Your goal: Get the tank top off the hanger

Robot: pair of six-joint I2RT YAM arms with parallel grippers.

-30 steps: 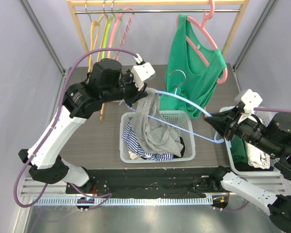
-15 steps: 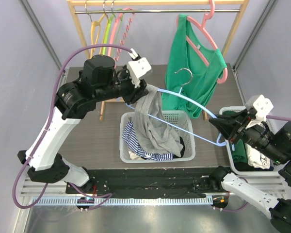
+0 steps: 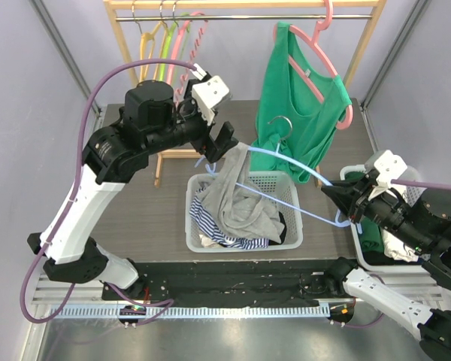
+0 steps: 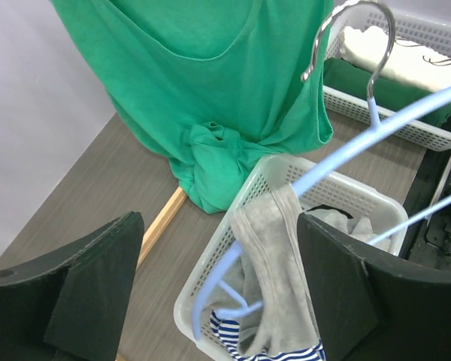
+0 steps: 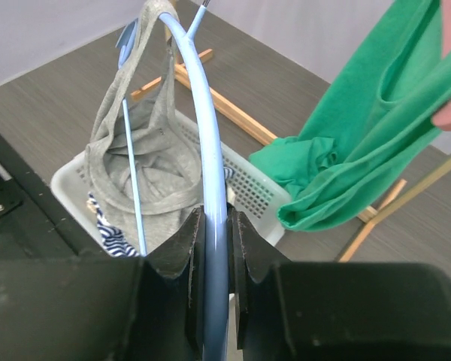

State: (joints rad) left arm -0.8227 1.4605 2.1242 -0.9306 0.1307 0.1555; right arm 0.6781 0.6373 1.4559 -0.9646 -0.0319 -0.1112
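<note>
Next, my left gripper goes to the right in the top view and closes on the grey strap folded over the hanger, because the tank top still hangs there.
A grey tank top hangs by one strap from the left end of a light blue hanger and trails down into a white basket. My right gripper is shut on the hanger's right end; in the right wrist view the blue bar runs between its pads and the grey top droops beyond. My left gripper stands open just above the strap. In the left wrist view its fingers flank the grey strap and hanger without touching.
The white basket holds striped and dark clothes. A green tank top on a pink hanger hangs from the wooden rack, beside several coloured hangers. A second basket with clothes stands at the right.
My left gripper has opened wide and let go of the grey strap. The right gripper has shifted a little with the hanger still in it.
</note>
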